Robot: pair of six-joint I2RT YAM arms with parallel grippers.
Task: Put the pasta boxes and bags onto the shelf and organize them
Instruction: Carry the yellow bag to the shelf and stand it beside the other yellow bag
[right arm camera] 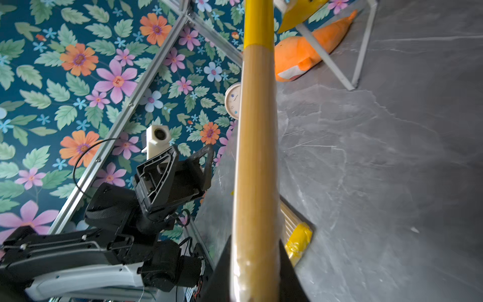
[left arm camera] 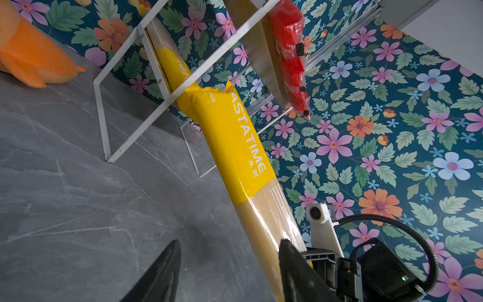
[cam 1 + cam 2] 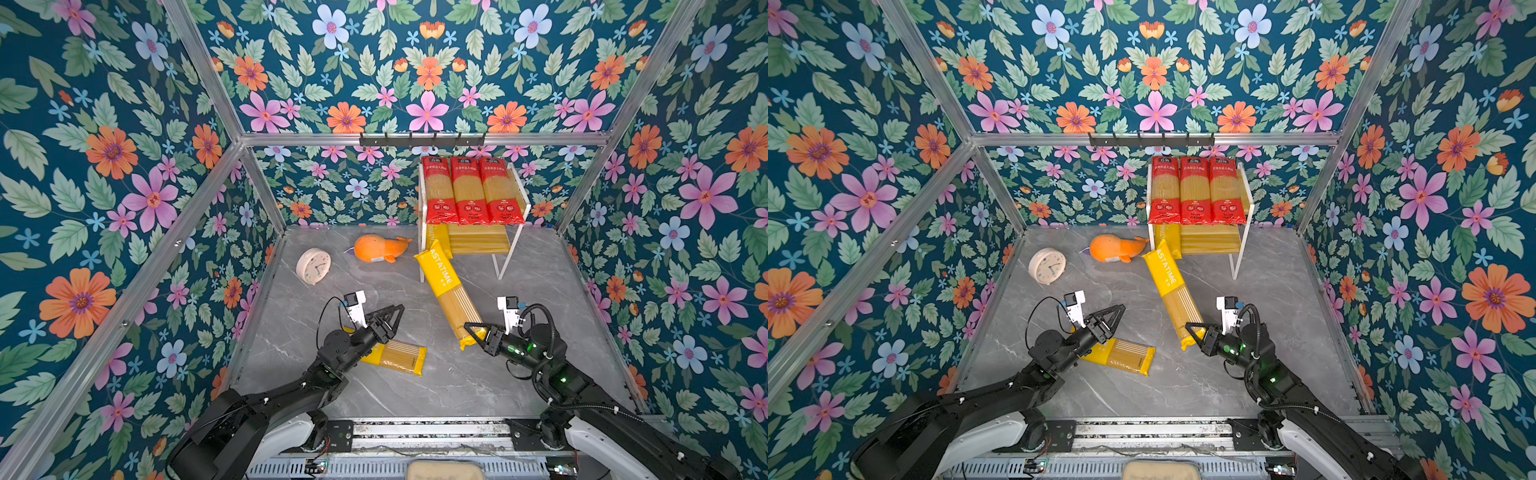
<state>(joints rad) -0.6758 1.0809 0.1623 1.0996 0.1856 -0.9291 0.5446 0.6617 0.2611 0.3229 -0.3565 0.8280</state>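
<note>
The free lower level of the shelf lies bare beside the resting yellow pack. My right gripper will move outward next, slide its pack onto that level and let go of the pack's near end.
Three red-ended pasta bags (image 3: 471,191) (image 3: 1196,191) lie side by side on the top tier of the shelf (image 3: 482,245) (image 3: 1219,245). One yellow pasta pack (image 3: 437,236) (image 2: 170,62) rests on the lower tier. My right gripper (image 3: 471,330) (image 1: 254,248) is shut on the near end of a second yellow pack (image 3: 446,286) (image 1: 257,130), whose far end slants up to the shelf's front left corner. A third yellow pack (image 3: 399,355) (image 3: 1125,353) lies flat on the table, partly under my left arm. My left gripper (image 3: 397,311) (image 2: 230,243) hovers open and empty, left of the held pack.
An orange plush whale (image 3: 378,248) and a round white clock (image 3: 313,266) lie at the back left of the grey table. A black hook rail (image 3: 422,141) hangs on the back wall above the shelf. Flowered walls close in three sides.
</note>
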